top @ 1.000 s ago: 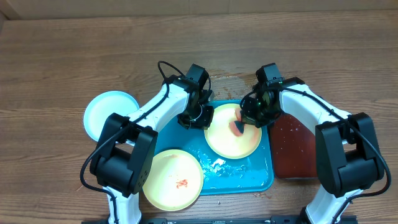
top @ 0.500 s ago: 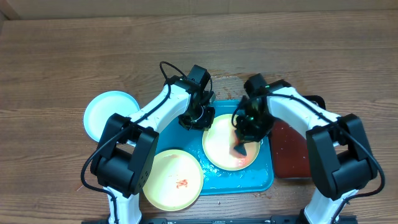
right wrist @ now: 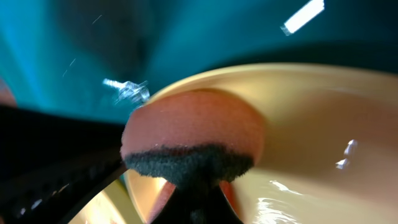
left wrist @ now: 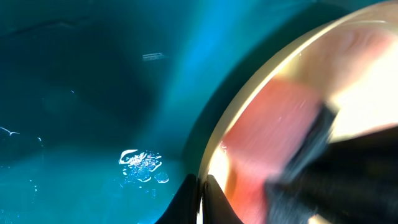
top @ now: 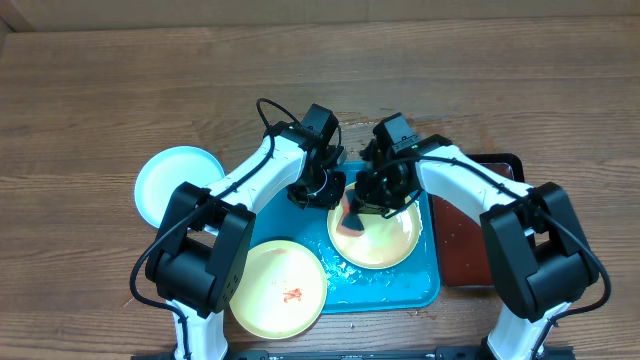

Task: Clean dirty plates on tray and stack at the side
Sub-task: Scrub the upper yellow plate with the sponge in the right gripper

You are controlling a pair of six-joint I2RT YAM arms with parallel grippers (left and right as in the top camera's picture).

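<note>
My right gripper should next sweep across the plate, then lift over the dark red tray's open bottom and release the sponge there.
A pale yellow-green plate (top: 385, 238) lies on the turquoise tray (top: 425, 285). My left gripper (top: 322, 190) is shut on this plate's left rim (left wrist: 214, 149). My right gripper (top: 372, 200) is shut on a red sponge with a dark scouring side (top: 351, 221) and presses it on the plate's left part; the sponge takes up the lower middle of the right wrist view (right wrist: 193, 140). A second yellow-green plate (top: 278, 288) with a red smear lies at the tray's front left corner. A pale blue-white plate (top: 172, 180) lies on the table to the left.
A dark red, black-rimmed tray (top: 470, 235) lies just right of the turquoise tray. Water and foam (top: 345, 265) sit on the turquoise tray floor. The wooden table (top: 100, 90) extends all round.
My right gripper has swept the sponge across the plate, from its right side down to its front and now to its left part. The left gripper has kept its hold on the rim.
</note>
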